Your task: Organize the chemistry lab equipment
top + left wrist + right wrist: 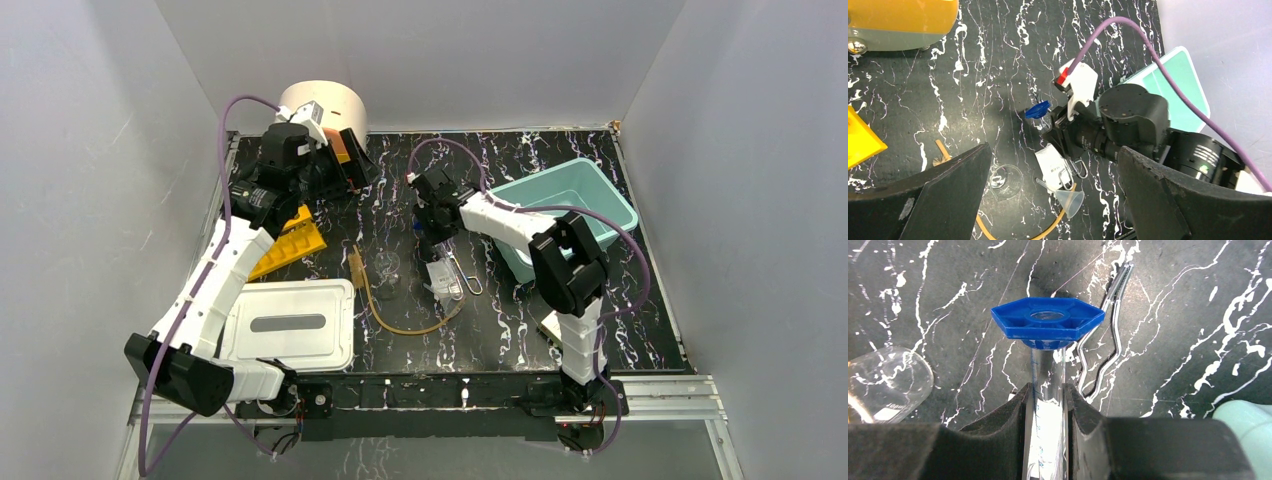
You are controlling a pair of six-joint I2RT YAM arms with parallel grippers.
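My right gripper should next lift the tube over the bin's rim, go down inside and let go, as the teal bin (552, 188) is right of my low gripper in the top view.
My right gripper (1048, 392) is shut on a clear graduated tube (1047, 371) that ends in a blue hexagonal base (1048, 322), the blue-tipped piece (421, 229), held low over the middle of the table. A wire metal clamp (1103, 350) and a white packet (443, 279) lie just beside it. The tiny glass flask (388, 268) and the amber hose (400, 326) lie to the left. A clear funnel (1070, 200) rests on the hose. The orange-yellow rack (290, 242) lies at the left. My left gripper (345, 160) is open and empty, raised at the back left.
A teal bin (545, 172) stands at the right, behind my right arm. A white tray lid (290, 322) lies at the front left. A white round container (325, 103) stands at the back left, next to my left gripper.
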